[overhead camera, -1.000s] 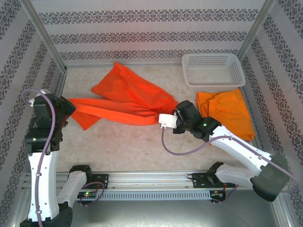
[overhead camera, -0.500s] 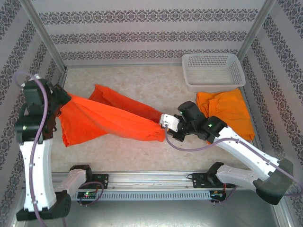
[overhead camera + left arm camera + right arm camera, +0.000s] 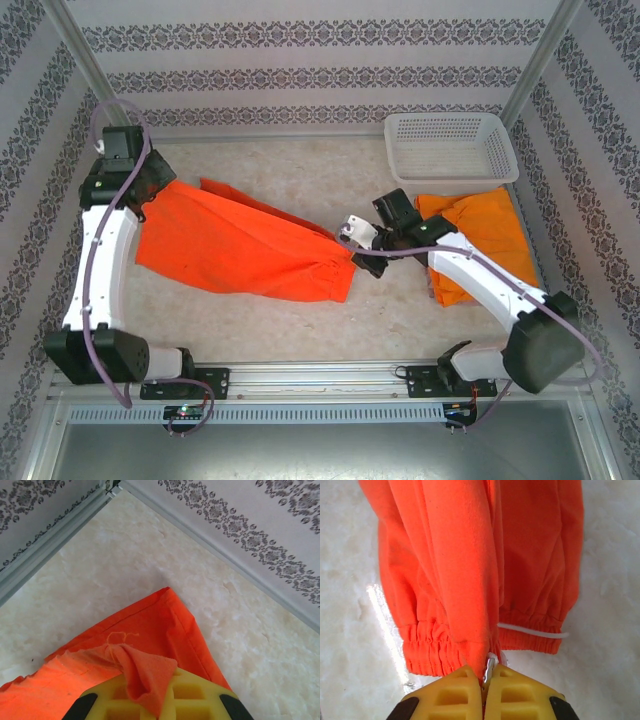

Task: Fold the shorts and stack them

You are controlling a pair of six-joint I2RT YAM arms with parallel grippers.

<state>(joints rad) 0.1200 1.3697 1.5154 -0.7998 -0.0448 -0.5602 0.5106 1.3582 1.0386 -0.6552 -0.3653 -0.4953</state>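
Observation:
The pinched waistband goes down onto the shorts (image 3: 322, 264) (image 3: 465, 600) next and my right gripper releases it, since the cloth is stretched between both grippers.
Bright orange shorts (image 3: 240, 250) lie stretched across the tabletop between my two grippers. At the far left, my left gripper (image 3: 152, 190) is shut on a corner of the cloth; in the left wrist view that corner (image 3: 145, 667) bunches up between the yellow fingers (image 3: 200, 692). My right gripper (image 3: 352, 250) is shut on the elastic waistband at the cloth's right end. In the right wrist view the shorts (image 3: 470, 555) hang away from the closed fingers (image 3: 515, 690), with a white drawstring (image 3: 532, 631) showing. A second, lighter orange pair of shorts (image 3: 490, 225) lies folded at the right, partly under my right arm.
A white lattice basket (image 3: 450, 145) stands at the back right, just behind the folded pair. Patterned walls and metal posts enclose the table on three sides. My left gripper is close to the back left corner (image 3: 107, 487).
My left arm has moved a short way back from the middle of the left side, carrying its corner with it. The shorts now lie spread flatter. My right gripper has shifted slightly farther back.

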